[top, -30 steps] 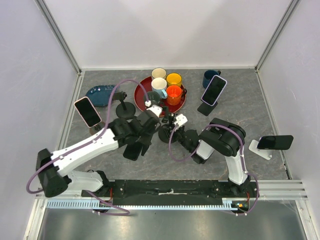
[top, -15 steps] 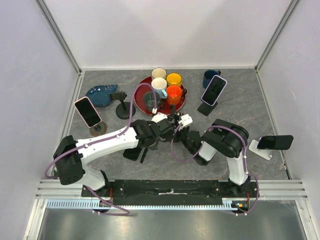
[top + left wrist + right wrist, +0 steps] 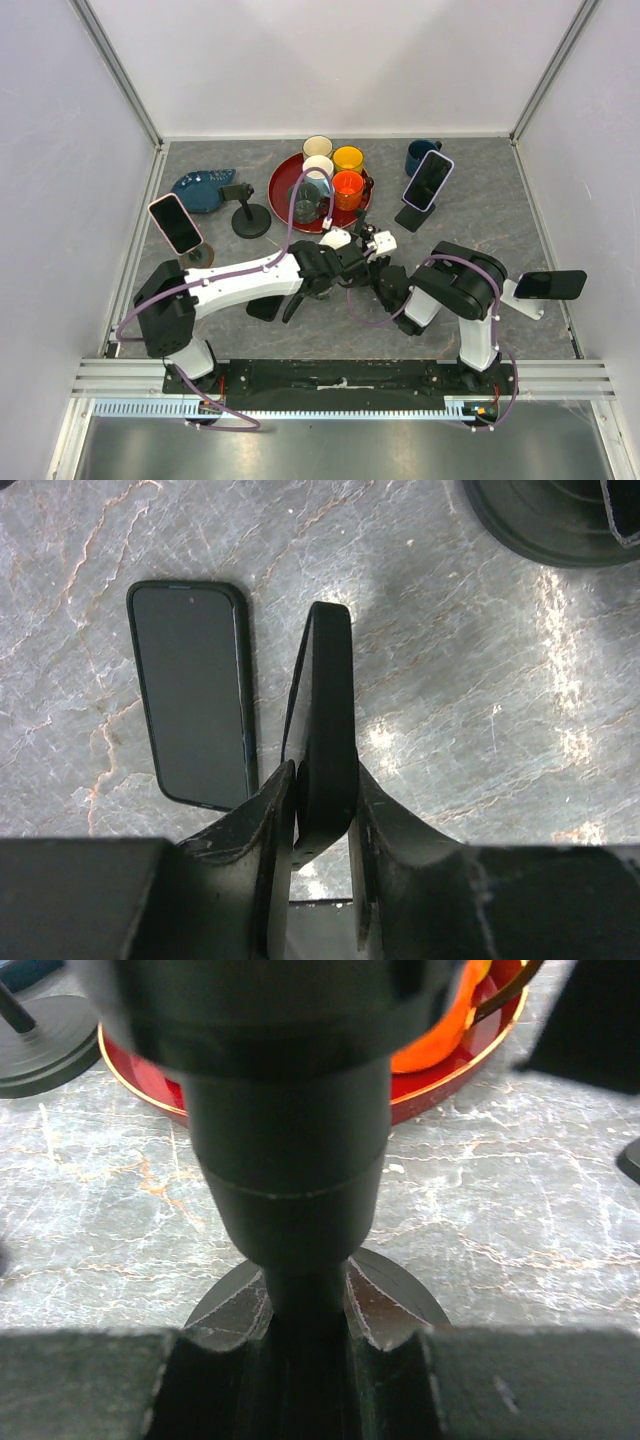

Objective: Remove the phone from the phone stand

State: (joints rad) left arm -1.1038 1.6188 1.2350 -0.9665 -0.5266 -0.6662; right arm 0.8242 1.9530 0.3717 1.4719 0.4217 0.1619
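The edge-on phone in my left gripper should next go down and tilt onto the bare marble (image 3: pixel 301 311) (image 3: pixel 272 680) beside the flat phone, just below my gripper. Then I should let go of it.
My left gripper (image 3: pixel 300 290) (image 3: pixel 325 780) is shut on a black phone (image 3: pixel 325 680), holding it edge-on just above the marble table; in the top view that phone (image 3: pixel 291 306) shows as a thin dark strip. A second black phone (image 3: pixel 190 695) (image 3: pixel 262 305) lies flat, screen up, just left of it. My right gripper (image 3: pixel 345 262) (image 3: pixel 305 1305) is shut on the stem of the black phone stand (image 3: pixel 290 1190), whose round base (image 3: pixel 405 1295) is held up off the table. The stand's base also shows at the top right of the left wrist view (image 3: pixel 560 520).
A red tray (image 3: pixel 283 190) with several cups stands behind the grippers. An empty black stand (image 3: pixel 248 215) and a blue dish (image 3: pixel 200 190) are at the back left. Phones rest on stands at the left (image 3: pixel 175 223), back right (image 3: pixel 428 180) and right (image 3: pixel 550 285). A blue mug (image 3: pixel 420 155) stands at the back.
My left arm has come down, lowering the held phone beside the flat phone. The right gripper has shifted slightly right, still on the stand.
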